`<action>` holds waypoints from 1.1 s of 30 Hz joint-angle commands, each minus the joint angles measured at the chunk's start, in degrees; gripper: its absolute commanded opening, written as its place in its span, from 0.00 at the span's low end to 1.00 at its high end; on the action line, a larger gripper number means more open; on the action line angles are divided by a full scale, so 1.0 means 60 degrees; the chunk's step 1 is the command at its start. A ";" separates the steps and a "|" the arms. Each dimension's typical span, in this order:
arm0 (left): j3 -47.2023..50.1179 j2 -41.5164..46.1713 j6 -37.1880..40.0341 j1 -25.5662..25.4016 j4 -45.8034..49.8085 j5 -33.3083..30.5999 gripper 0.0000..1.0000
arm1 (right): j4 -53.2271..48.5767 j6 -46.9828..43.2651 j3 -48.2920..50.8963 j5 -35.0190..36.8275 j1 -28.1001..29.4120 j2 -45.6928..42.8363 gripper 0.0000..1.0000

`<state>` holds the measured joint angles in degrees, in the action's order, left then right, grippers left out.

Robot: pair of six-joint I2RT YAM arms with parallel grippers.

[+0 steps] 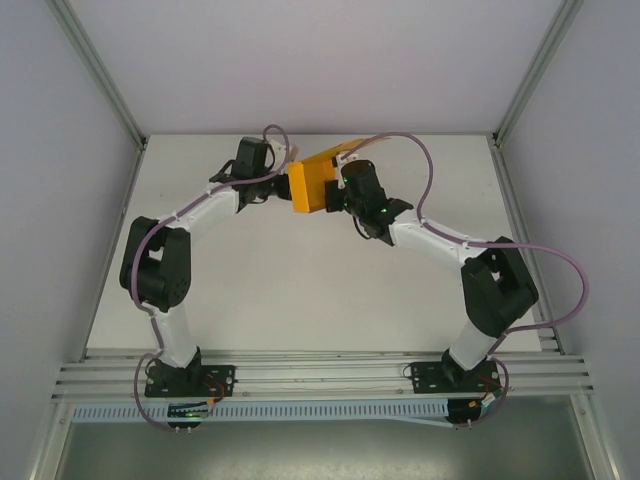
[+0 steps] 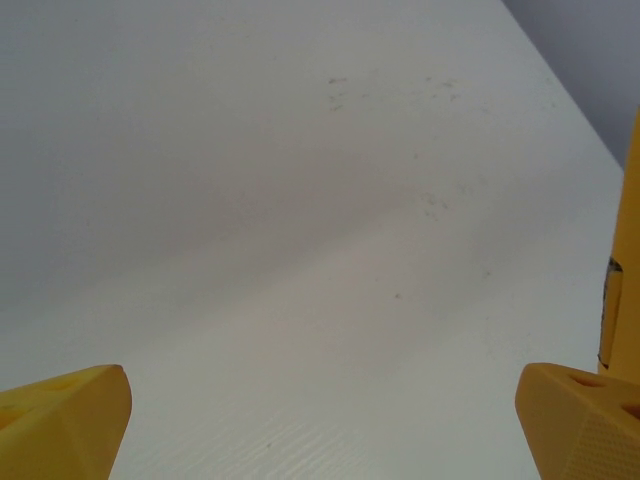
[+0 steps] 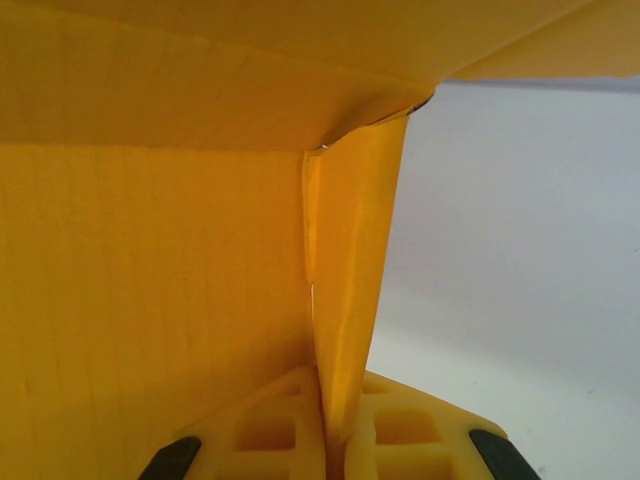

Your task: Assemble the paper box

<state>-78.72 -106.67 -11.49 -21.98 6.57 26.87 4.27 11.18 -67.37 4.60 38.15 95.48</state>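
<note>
The raised box will next be lowered and drawn back by the robot's right gripper, onto the clear tabletop below and back toward the base, and the gripper will let go of the box's side.
The orange-yellow paper box [image 1: 312, 182] is held up as a box shape at the back middle of the table, with a flap open at its far right end. My right gripper [image 1: 338, 192] is at the box's right side, shut on one thin card wall [image 3: 350, 300] that stands pinched between its two yellow fingers [image 3: 410, 430]. My left gripper [image 1: 278, 187] stands open just left of the box, nothing between its fingers [image 2: 60, 420]. A strip of the box's edge [image 2: 625, 260] appears at the right border of the left wrist view.
The white table [image 1: 300, 290] is ringed by grey walls with metal posts at the back corners. An aluminium rail [image 1: 320, 375] carrying both arm bases runs along the near edge. Purple cables loop over each arm.
</note>
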 commanded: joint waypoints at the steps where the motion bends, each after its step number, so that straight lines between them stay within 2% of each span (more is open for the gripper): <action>1: 0.0393 0.1316 0.0795 -0.1567 -0.0826 0.0872 0.98 | 0.0867 0.0386 0.0583 -0.1799 0.0010 0.0036 0.00; 4: 0.1009 0.1577 -0.0257 -0.1327 -0.0373 -0.1716 0.99 | 0.0542 0.0218 0.1100 -0.0789 -0.0055 -0.0738 0.00; 8: 0.1961 0.1804 -0.1802 0.0129 0.0474 -0.1963 0.99 | -0.0845 -0.0116 0.1476 0.0729 -0.0054 -0.1609 0.00; 10: 0.2488 0.1983 -0.2148 0.0717 0.0795 -0.2157 0.99 | -0.1751 -0.0129 0.1512 0.1357 -0.0065 -0.1640 0.00; 13: 0.2982 0.2553 -0.2101 0.0792 0.1340 -0.3570 0.99 | -0.2562 0.0045 0.1582 0.1859 -0.0058 -0.1261 0.00; 17: 0.3464 0.3129 -0.2336 0.0837 0.2094 -0.4469 0.99 | -0.2765 0.0487 0.1687 0.2039 -0.0023 -0.0533 0.00; 22: 0.3708 0.3588 -0.2490 0.0846 0.2328 -0.4491 0.99 | -0.3261 0.1142 0.1201 0.2467 -0.0011 0.0772 0.00; 27: 0.4072 0.3990 -0.2101 0.0836 0.1560 -0.3768 0.98 | -0.3158 0.1751 0.0972 0.2458 0.0071 0.1567 0.00; 30: 0.4206 0.4097 -0.1626 0.0836 0.1157 -0.3210 0.99 | -0.3170 0.1864 0.0887 0.2438 0.0142 0.1708 0.05; 33: 0.4245 0.4139 -0.1218 0.0838 0.0864 -0.2633 0.98 | -0.3380 0.1915 0.0795 0.2450 0.0197 0.1492 0.19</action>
<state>-53.87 -83.29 -22.28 -16.82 15.20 6.44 -14.00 20.38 -61.06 18.17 38.59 104.64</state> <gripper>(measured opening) 0.986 0.154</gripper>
